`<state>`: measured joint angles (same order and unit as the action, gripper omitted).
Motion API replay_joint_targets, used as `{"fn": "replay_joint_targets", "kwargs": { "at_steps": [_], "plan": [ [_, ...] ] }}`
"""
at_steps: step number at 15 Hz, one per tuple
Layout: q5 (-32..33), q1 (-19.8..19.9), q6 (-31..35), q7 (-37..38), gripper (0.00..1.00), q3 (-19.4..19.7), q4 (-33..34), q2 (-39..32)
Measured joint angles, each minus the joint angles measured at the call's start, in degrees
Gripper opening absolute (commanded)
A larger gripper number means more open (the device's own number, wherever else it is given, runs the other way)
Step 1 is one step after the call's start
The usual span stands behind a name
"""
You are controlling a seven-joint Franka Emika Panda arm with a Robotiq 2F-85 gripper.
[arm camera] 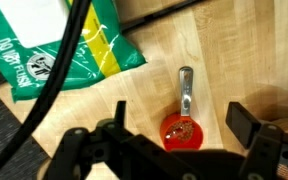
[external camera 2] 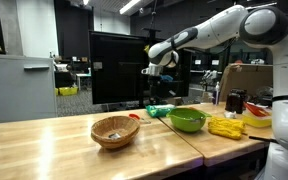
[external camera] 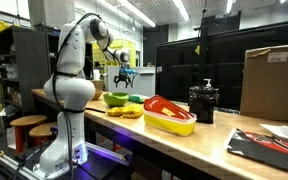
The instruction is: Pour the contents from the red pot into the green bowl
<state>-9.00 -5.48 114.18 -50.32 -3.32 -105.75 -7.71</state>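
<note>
My gripper comes down onto the metal handle (external camera 2: 140, 119) beside the red rim below it next, since that narrow part fits between the open fingers.
The red pot (arm camera: 180, 133) is small, holds brown bits and has a metal handle (arm camera: 185, 88) pointing away from me. It stands on the wooden table beside a green bag (arm camera: 79, 45). In an exterior view it is a small red spot (external camera 2: 134, 116). My gripper (arm camera: 181, 125) is open and empty, its fingers on either side of the pot and well above it. It hangs over the table in both exterior views (external camera: 122, 76) (external camera 2: 156, 73). The lime-green bowl (external camera: 115, 99) (external camera 2: 187, 121) sits on the table nearby, mostly out of the wrist view.
A red-and-yellow oval basin (external camera: 170, 116) and yellow items (external camera: 125, 112) (external camera 2: 224, 127) lie beside the bowl. A wicker basket (external camera 2: 115, 131) stands near the table's front. A black appliance (external camera: 202, 103) and a cardboard box (external camera: 269, 80) stand further along.
</note>
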Motion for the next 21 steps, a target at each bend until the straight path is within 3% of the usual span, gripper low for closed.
{"fn": "replay_joint_targets", "kwargs": {
  "at_steps": [7, 16, 21],
  "plan": [
    [-7.3, 0.4, 2.0, 1.8, 1.00, -2.1, -2.4, -0.9],
    [-8.2, 0.0, 13.8, 3.0, 1.00, -5.8, -7.1, -3.5],
    [-8.2, 0.1, 17.0, 2.6, 1.00, -6.5, -7.8, -6.0]
  ]
}}
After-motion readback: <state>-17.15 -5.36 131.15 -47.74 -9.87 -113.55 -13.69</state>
